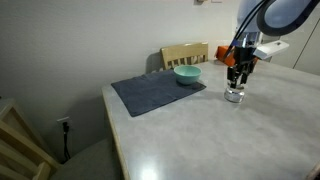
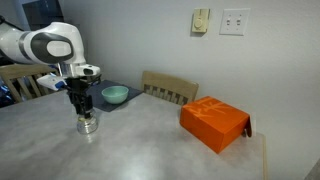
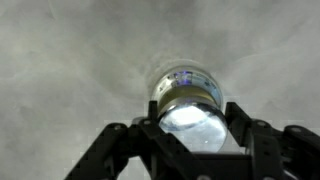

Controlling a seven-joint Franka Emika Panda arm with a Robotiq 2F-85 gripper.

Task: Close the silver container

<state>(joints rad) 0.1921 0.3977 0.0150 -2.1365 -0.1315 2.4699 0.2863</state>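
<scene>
The pale lid is between my fingers just over the tin, so my gripper will next go down, tilt toward the tin's banded body (image 1: 234,97) (image 3: 190,85) and let go of the lid.
The silver container (image 1: 235,96) (image 2: 88,125) is a small shiny tin standing upright on the pale table. My gripper (image 1: 237,82) (image 2: 84,110) points straight down right over it. In the wrist view a bright round pale lid (image 3: 192,125) fills the space between my fingers (image 3: 150,128), which press on its two sides. The tin's banded body (image 3: 190,85) shows just beyond the lid. Whether the lid sits fully on the tin I cannot tell.
A teal bowl (image 1: 187,74) (image 2: 115,95) rests on a dark mat (image 1: 150,95) close to the tin. An orange box (image 2: 213,122) lies further along the table. A wooden chair (image 1: 185,53) (image 2: 170,88) stands behind the table, near the wall.
</scene>
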